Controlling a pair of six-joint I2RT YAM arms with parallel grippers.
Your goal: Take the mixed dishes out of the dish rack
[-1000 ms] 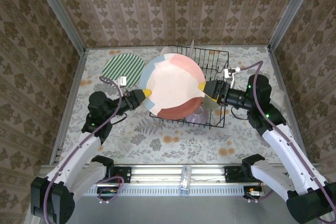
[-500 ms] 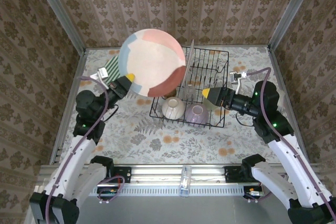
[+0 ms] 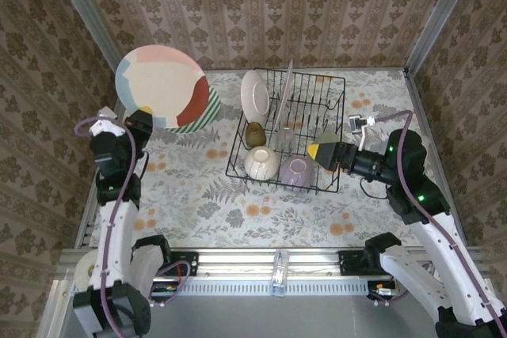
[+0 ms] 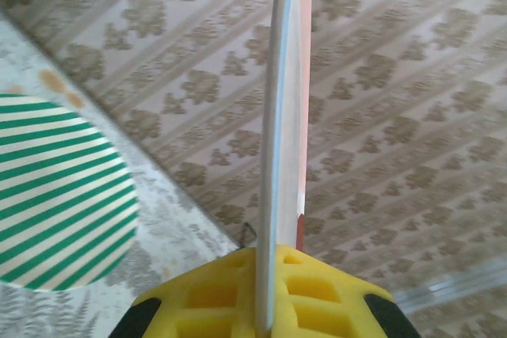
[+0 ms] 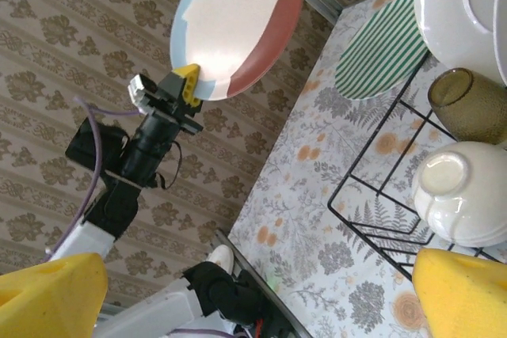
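Note:
My left gripper moves down next, turning toward the dish rack [image 3: 325, 184], and releases the pastel-rimmed plate onto the green-striped plate [image 3: 207, 115], which lies bare and flat below it.
My left gripper [image 3: 145, 111] is shut on the rim of the large pastel-rimmed plate [image 3: 162, 87], holding it tilted, face up, in the air at the far left. The left wrist view shows this plate [image 4: 285, 116] edge-on, pinched between the yellow fingers [image 4: 333, 298]. The black wire dish rack [image 3: 325, 184] holds a white plate [image 3: 255, 96], an amber-brown cup [image 3: 255, 134], a cream bowl [image 3: 261, 162] and a lilac bowl [image 3: 299, 172]. My right gripper [image 3: 323, 152] is open and empty over the rack's right side. In the right wrist view the cream bowl [image 5: 459, 195] lies near its fingers.
A green-striped plate [image 3: 204, 115] lies flat on the floral tablecloth left of the rack, partly under the raised plate. A thin plate [image 3: 287, 89] stands edge-on in the rack. Patterned walls close in the left, back and right sides.
My left arm has swung the pastel plate up and left, away from the rack to above the striped plate. My right gripper has left the plate's rim and drawn back slightly.

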